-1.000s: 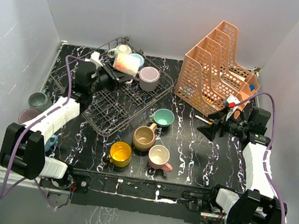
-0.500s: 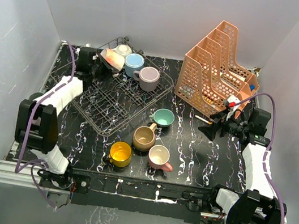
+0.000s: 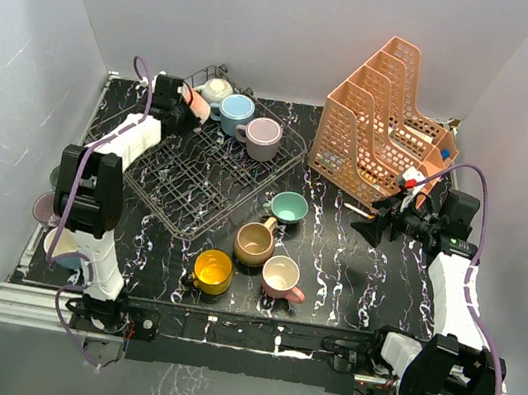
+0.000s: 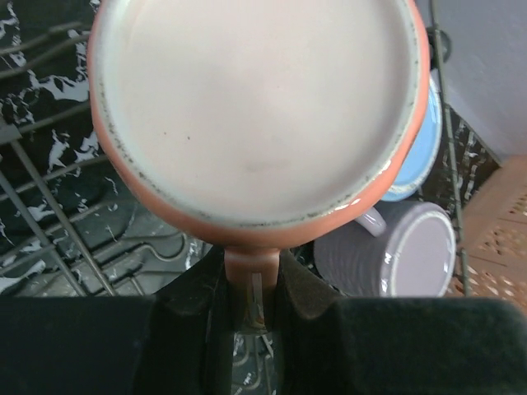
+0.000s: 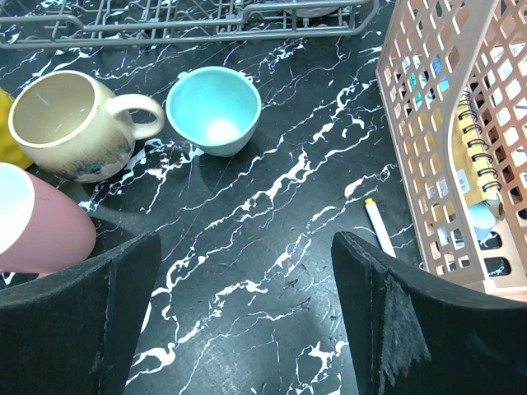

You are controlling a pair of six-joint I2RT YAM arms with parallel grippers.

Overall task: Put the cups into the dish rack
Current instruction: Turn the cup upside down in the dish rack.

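Observation:
The left gripper lowers the pink cup (image 3: 197, 105) next onto the wires (image 3: 200, 187) beside the cream cup, since that spot stands empty.
My left gripper (image 3: 184, 103) (image 4: 251, 288) is shut on the handle of a pink cup (image 3: 197, 105) (image 4: 255, 107) with a cream inside, held over the back left corner of the dish rack (image 3: 200, 187) (image 4: 49, 214). Cream (image 3: 218, 90), blue (image 3: 236, 109) (image 4: 424, 156) and lilac (image 3: 263, 135) (image 4: 412, 255) cups sit in the rack's back part. Teal (image 3: 290, 207) (image 5: 214, 111), tan (image 3: 254, 244) (image 5: 70, 123), pink (image 3: 281, 276) (image 5: 33, 226) and yellow (image 3: 213, 271) cups stand on the table. My right gripper (image 3: 366, 225) (image 5: 243, 271) hovers open over bare table, right of the teal cup.
An orange perforated organizer (image 3: 387, 127) (image 5: 461, 123) stands at the back right, with a white marker (image 5: 379, 226) lying at its foot. A dark cup (image 3: 43, 209) sits off the mat's left edge beside my left arm. Walls close in on three sides.
My left arm has swung from near the blue cup at the rack's back to the rack's back left corner, carrying the pink cup along. The right arm has not moved.

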